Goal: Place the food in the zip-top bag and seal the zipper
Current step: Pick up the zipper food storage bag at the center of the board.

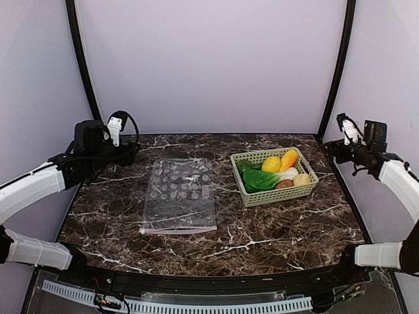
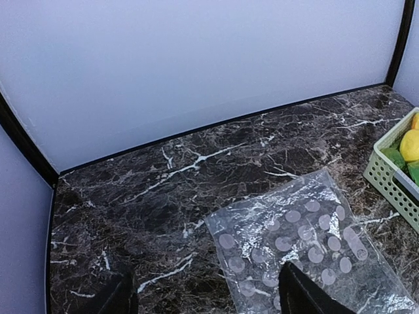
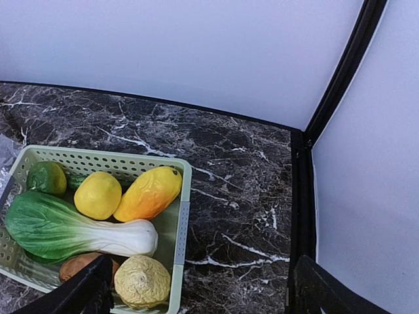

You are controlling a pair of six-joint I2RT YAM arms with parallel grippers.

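My left gripper should swing back and to the right in the top view, turning and going down onto the pinkish zipper edge (image 1: 177,230), because the opening of the bag lies flat there.
The clear zip-top bag (image 1: 180,195) lies flat left of centre, its pinkish zipper (image 1: 178,229) along the near edge; its far end shows in the left wrist view (image 2: 308,239). The food sits in a pale green basket (image 1: 308,188): lemon (image 1: 271,164), orange piece (image 1: 289,159), bok choy (image 1: 265,178), potato (image 1: 284,184), beige round one (image 1: 302,178), green piece (image 1: 245,165). My left gripper (image 1: 131,152) hovers open and empty at the bag's far left (image 2: 204,275). My right gripper (image 1: 325,148) hovers open and empty at the basket's far right (image 3: 203,261).
The right wrist view shows the basket's rim (image 3: 183,222) with the lemon (image 3: 97,194), orange piece (image 3: 148,193), bok choy (image 3: 65,229) and beige round one (image 3: 142,281). Pale walls and black corner posts (image 1: 335,72) bound the marble table (image 1: 262,229).
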